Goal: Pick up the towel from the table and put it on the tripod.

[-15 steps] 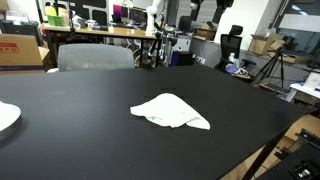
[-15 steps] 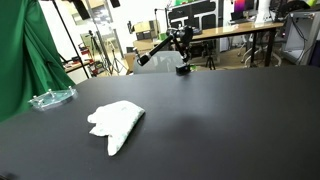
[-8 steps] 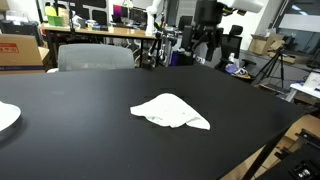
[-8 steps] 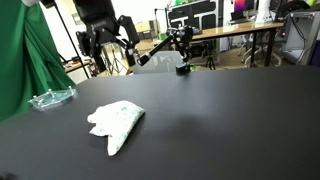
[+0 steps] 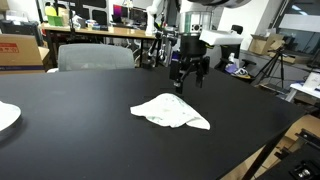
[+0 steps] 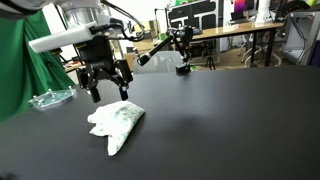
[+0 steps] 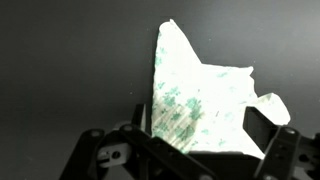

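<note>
I need to lower my open gripper next, with its spread fingers over the towel (image 5: 163,101) (image 7: 228,112), because the towel is below the gripper and shows between its fingers in the wrist view.
A white towel with a faint green print lies crumpled on the black table in both exterior views (image 5: 170,112) (image 6: 118,124). In the wrist view the towel (image 7: 205,95) fills the middle, right below the camera. My gripper (image 5: 189,82) (image 6: 108,93) hangs open just above the towel's far edge, fingers pointing down. In the wrist view the gripper (image 7: 200,130) has its two dark fingers spread to either side of the towel, with nothing between them. A black tripod (image 5: 270,68) stands on the floor beyond the table. Another small tripod arm (image 6: 172,48) stands at the table's far edge.
The black table (image 5: 90,140) (image 6: 220,120) spans both exterior views. A clear plastic lid (image 6: 50,98) lies near the green curtain (image 6: 20,60). A white plate edge (image 5: 6,116) sits at one side. Chairs, desks and boxes stand behind.
The arm has come down into view from above and behind the table, lowering the open gripper to just over the towel. The towel has not moved.
</note>
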{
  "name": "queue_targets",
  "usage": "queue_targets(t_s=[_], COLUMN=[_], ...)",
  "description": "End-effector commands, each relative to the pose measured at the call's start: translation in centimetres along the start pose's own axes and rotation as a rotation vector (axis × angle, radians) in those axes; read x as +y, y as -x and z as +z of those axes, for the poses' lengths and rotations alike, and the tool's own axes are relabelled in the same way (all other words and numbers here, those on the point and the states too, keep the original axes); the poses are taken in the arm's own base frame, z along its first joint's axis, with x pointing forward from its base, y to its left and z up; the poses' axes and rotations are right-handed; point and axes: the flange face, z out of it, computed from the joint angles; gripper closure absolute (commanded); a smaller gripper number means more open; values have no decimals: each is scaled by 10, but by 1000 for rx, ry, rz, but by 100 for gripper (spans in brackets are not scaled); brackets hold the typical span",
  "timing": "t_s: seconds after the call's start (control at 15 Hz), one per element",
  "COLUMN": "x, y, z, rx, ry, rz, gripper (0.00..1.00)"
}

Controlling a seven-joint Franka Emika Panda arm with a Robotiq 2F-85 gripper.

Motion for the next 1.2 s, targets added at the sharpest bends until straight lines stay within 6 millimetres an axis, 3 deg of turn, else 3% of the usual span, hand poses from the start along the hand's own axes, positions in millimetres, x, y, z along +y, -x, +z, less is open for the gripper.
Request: queue_targets(t_s=[0.0, 0.47, 0.8, 1.13], x=[0, 0, -18, -49], y=[-1, -2, -11, -15], z=[1, 0, 16, 34], rx=[-2, 1, 85, 134], ry=[-1, 0, -1, -10], rz=[0, 1, -45, -191], gripper=[0, 0, 0, 0])
